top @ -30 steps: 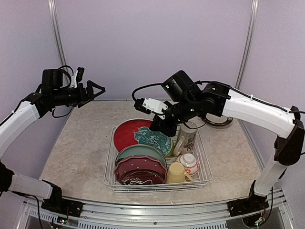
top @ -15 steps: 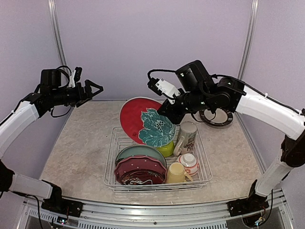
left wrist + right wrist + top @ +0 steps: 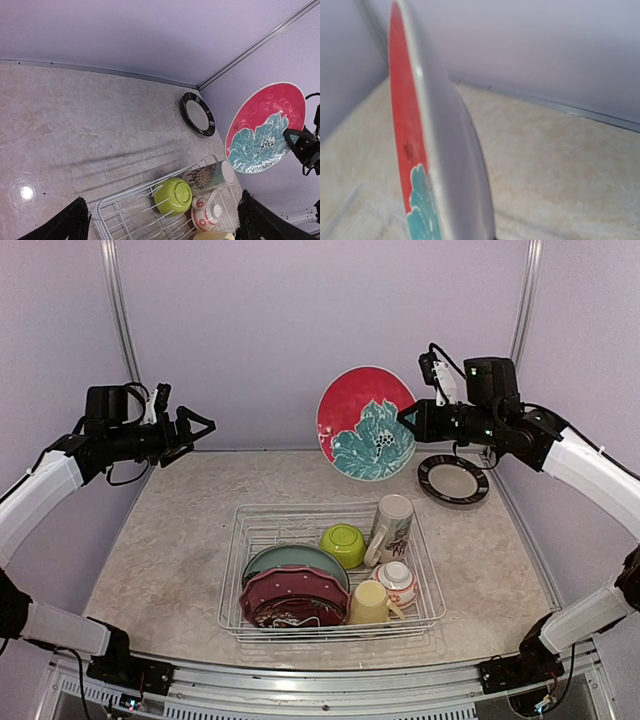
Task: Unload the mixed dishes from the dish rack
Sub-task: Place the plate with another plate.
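Observation:
The black-rimmed plate [image 3: 453,480] is below my right gripper, to its right in the top view. I will move there, go lower, tilt my upright plate flat and release it.
My right gripper [image 3: 408,418] is shut on the rim of a red and teal plate [image 3: 367,423] [image 3: 265,127], holding it upright high above the table's back. The right wrist view shows that plate [image 3: 420,150] edge-on. Below stands the white wire dish rack [image 3: 232,585] [image 3: 125,197]. It holds a teal-green plate [image 3: 295,560], a dark red plate [image 3: 290,602], a lime-green bowl [image 3: 343,543] [image 3: 172,196], a tall cream mug [image 3: 392,528], a white-and-red bowl [image 3: 397,580] and a pale yellow mug [image 3: 372,602]. My left gripper [image 3: 205,425] hovers open at the far left, well above the table.
A black-rimmed plate [image 3: 453,478] [image 3: 197,114] lies flat on the table at the back right, just under my right arm. Lilac walls close in the back and both sides. Bare marbled tabletop [image 3: 180,530] lies left of the rack.
My right gripper has lifted the red and teal plate out of the rack and carried it up and toward the back right. The left arm has stayed in place.

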Available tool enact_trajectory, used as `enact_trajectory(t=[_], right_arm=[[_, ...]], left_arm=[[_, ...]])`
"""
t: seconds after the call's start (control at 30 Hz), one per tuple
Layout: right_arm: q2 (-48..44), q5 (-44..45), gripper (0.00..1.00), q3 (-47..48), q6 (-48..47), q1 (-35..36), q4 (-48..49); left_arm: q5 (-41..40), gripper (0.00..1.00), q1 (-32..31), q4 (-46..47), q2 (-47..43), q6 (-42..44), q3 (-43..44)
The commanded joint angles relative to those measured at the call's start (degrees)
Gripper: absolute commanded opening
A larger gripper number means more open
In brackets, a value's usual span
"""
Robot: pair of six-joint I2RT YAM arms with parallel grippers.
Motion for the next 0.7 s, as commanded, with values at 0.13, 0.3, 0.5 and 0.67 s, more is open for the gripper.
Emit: enact_trajectory(t=[0.13,0.3,0.5,0.67], right_arm=[[-4.99,-7.59,0.00,-9.42,20.83,-13.23,26.55],[-4.82,-9.81,0.00,-16.62,29.04,-22.73,36.28],[-2.77,-10.09,0.00,-23.86,38.52,-32.51,46.65],[2.43,-11.42,0.00,-27.06,42.90,-38.94,52.78]], left_arm=[[3.78,0.99,-0.12,1.18,-0.34,-3.08,-0.10],[4.24,0.99,-1.32,1.05,-0.51,-3.56,0.06],[4.80,0.99,-1.76,0.73,-0.58,-3.66,0.36],[4.24,0.99,-1.75,0.52,-1.16,-3.02,0.46]])
